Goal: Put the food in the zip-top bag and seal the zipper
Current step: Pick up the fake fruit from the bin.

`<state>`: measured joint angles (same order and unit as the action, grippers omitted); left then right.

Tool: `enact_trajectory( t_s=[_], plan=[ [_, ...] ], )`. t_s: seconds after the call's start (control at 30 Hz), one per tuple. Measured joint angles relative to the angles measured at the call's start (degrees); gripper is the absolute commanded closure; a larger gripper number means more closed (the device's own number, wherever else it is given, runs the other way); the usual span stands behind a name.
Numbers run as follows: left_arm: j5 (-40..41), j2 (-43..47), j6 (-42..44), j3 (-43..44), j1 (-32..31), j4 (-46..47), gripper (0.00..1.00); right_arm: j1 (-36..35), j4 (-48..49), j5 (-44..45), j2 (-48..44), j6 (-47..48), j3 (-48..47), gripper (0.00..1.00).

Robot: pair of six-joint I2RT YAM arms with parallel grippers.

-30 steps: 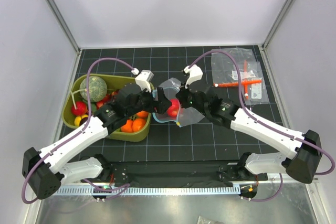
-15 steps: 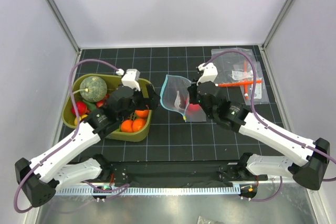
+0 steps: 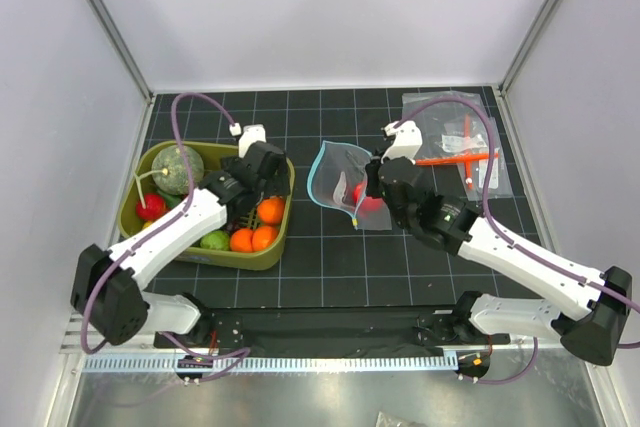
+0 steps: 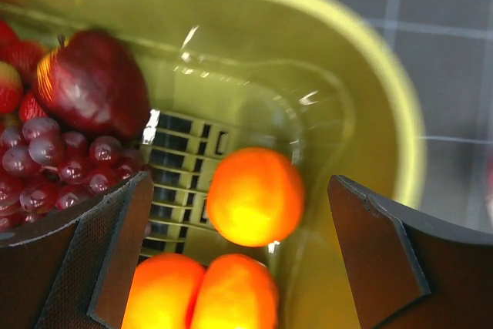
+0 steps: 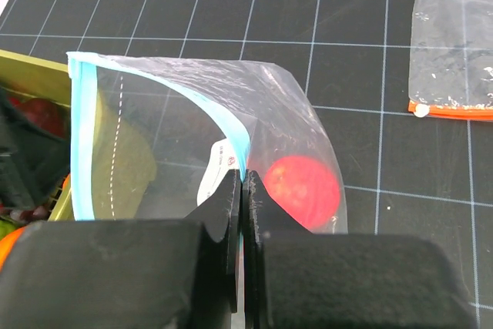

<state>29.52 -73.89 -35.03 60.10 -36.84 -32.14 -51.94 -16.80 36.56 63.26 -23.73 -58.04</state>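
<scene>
The lone orange fruit (image 3: 271,210) has clear gaps on both sides that leave room for the fingers, so my left gripper should next go down into the olive basket (image 3: 215,259) and close around that fruit.
The clear zip-top bag (image 3: 335,175) lies on the mat with its mouth open toward the left. Its light blue-teal zipper (image 5: 82,136) runs around the mouth. A round red fruit (image 5: 305,190) sits inside the bag. My right gripper (image 5: 244,181) is shut on the zipper strip at the near rim. My left gripper (image 4: 239,221) is open and empty over the olive basket (image 3: 215,259). Between its fingers (image 4: 115,252) lies one orange fruit (image 4: 254,196), with two more oranges (image 4: 200,294) below it. The purple-red grapes (image 4: 54,163) and a dark red apple (image 4: 96,82) lie to the left.
The basket also holds the grey-green melon (image 3: 178,169), a green ball (image 3: 213,240) and a small red fruit (image 3: 151,207). Clear zip bags with orange-red zipper strips (image 3: 460,147) lie at the back right. Grey walls enclose the mat.
My left gripper has let go at the bag and swung back left over the basket's oranges. The bag, with the red fruit inside, has settled rightward in my right gripper.
</scene>
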Motion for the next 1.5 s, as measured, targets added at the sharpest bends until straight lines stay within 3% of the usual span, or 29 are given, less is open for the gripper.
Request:
enact_trajectory(
  t_s=[0.3, 0.53, 0.73, 0.8, 0.93, 0.97, 1.13, 1.5],
  plan=[
    [-6.16, -8.37, -0.37, 0.52, 6.62, -1.36, 0.0, -0.02, 0.02, 1.07, -0.33, -0.07, 0.72, 0.98],
    [-15.21, -18.29, -0.55, 0.44, 10.4, 1.7, 0.0, -0.02, 0.04, 1.07, -0.22, -0.2, 0.74, 0.97],
    [-17.88, -21.09, -0.15, 1.51, 12.52, 6.19, 0.01, -0.02, 0.04, 1.05, -0.22, -0.22, 0.74, 0.96],
    [-18.45, -21.2, -0.35, 1.53, 12.66, 6.67, 0.07, -0.02, 0.04, 1.05, -0.22, -0.22, 0.74, 0.96],
    [-19.61, -21.11, -0.61, 1.49, 12.66, 7.43, 0.52, -0.02, 0.04, 1.05, -0.22, -0.24, 0.83, 0.96],
    [-19.71, -20.79, -0.85, 1.36, 12.66, 7.69, 0.56, -0.02, 0.04, 1.05, -0.22, -0.24, 0.83, 0.96],
    [-19.5, -13.09, -0.87, -3.61, 12.63, 7.45, 0.71, -0.02, 0.07, 1.03, -0.24, -0.24, 0.85, 0.96],
    [-16.39, 14.27, -1.51, -10.75, 9.84, 9.68, 0.78, -0.02, 0.07, 0.76, -0.24, -0.22, 0.9, 0.96]
  ],
)
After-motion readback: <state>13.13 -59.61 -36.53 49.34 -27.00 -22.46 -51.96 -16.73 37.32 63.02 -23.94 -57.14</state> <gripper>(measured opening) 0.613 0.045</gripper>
